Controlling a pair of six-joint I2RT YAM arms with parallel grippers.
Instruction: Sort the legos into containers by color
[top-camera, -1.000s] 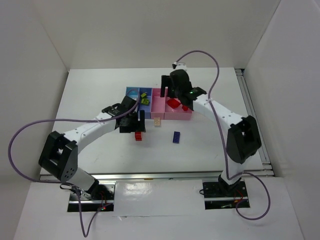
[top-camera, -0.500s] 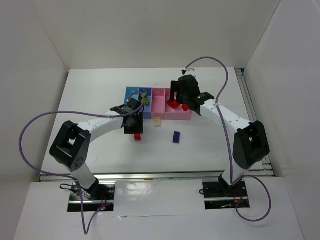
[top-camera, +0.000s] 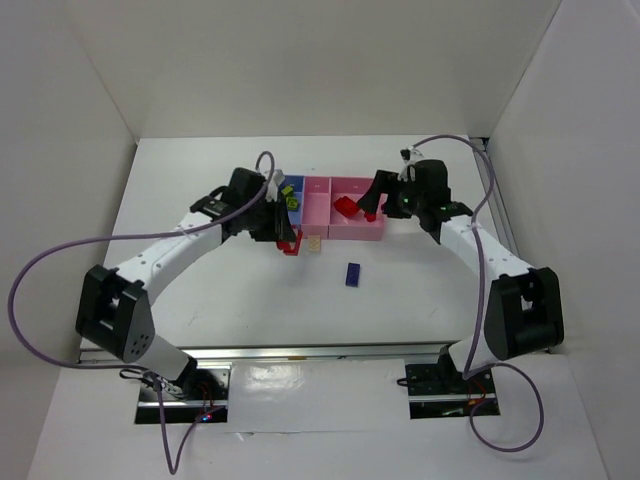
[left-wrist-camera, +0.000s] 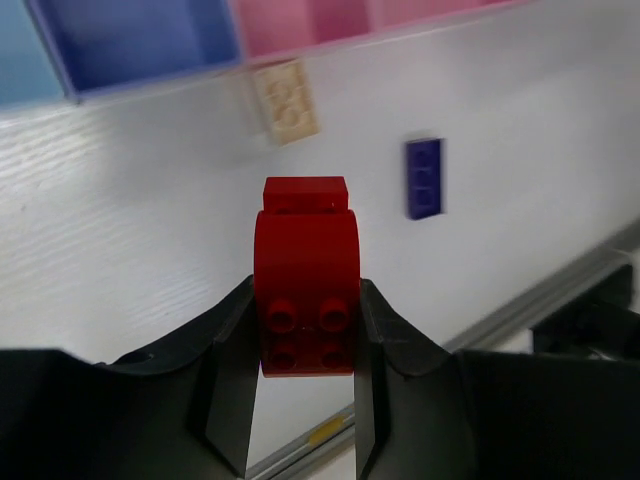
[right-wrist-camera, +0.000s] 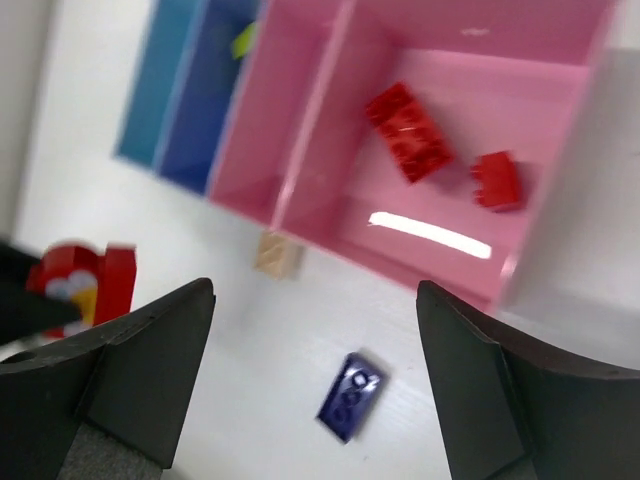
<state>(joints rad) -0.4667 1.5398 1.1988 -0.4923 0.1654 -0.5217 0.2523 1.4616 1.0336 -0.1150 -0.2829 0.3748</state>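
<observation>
I should next carry my red lego outward with my left gripper, toward the right in the top view, over the wider pink bin, and release it, since red legos lie in that bin.
My left gripper (left-wrist-camera: 305, 300) is shut on a red lego (left-wrist-camera: 305, 280), holding it above the table just in front of the containers (top-camera: 330, 228). In the top view that left gripper (top-camera: 286, 238) hangs by the darker blue bin (top-camera: 292, 212), which holds a yellow-green lego (top-camera: 291, 200). A pale tan lego (top-camera: 315, 243) and a dark blue-purple lego (top-camera: 353, 274) lie on the table. My right gripper (right-wrist-camera: 315, 290) is open and empty, and in the top view it (top-camera: 373, 205) sits over the right end of the wider pink bin (right-wrist-camera: 520, 90). Two red legos (right-wrist-camera: 408, 132) lie in that bin.
The light blue bin (right-wrist-camera: 160, 80) is at the row's left end, mostly hidden under my left arm in the top view. A narrow pink bin (top-camera: 318, 205) sits between blue and wide pink. White walls enclose the table; a metal rail (top-camera: 300, 350) runs along its near edge.
My left gripper closed on the red lego and lifted it up toward the bins. My right arm swung right, away from above the wider pink bin's middle.
</observation>
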